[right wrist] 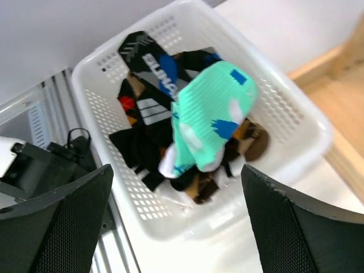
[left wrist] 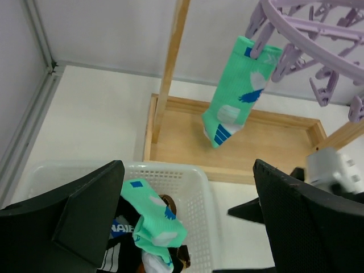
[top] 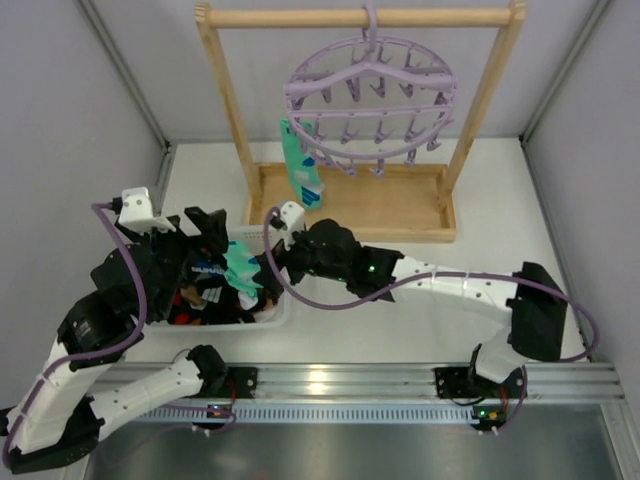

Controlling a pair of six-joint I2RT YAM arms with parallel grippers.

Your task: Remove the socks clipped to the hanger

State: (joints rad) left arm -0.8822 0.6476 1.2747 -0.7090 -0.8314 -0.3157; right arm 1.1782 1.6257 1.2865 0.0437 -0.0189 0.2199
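Observation:
My right gripper swings outward from above the basket (top: 275,318) to the hanging teal-mint sock and closes around its lower part (top: 308,188) next, since that part dangles free of the hanger's clips.
The lavender hanger (top: 372,100) hangs by its hook from the wooden rail. One teal-mint sock (top: 300,165) is still clipped at its left edge; in the left wrist view this sock (left wrist: 239,91) dangles from a clip of the hanger (left wrist: 318,34). Several socks lie in a white basket (top: 275,318): a teal-mint one (right wrist: 210,114) on top of dark ones with lettering and stripes. My left gripper (top: 205,232) is open and empty above the basket's left side (left wrist: 187,187). My right gripper (top: 270,265) is open and empty above the basket's right side (right wrist: 176,170).
The wooden rail frame (top: 355,17) stands on a wooden base tray (top: 350,205) behind the basket. Its left post (left wrist: 170,68) rises close to the hanging sock. Grey walls close in both sides, and a metal rail runs along the near edge.

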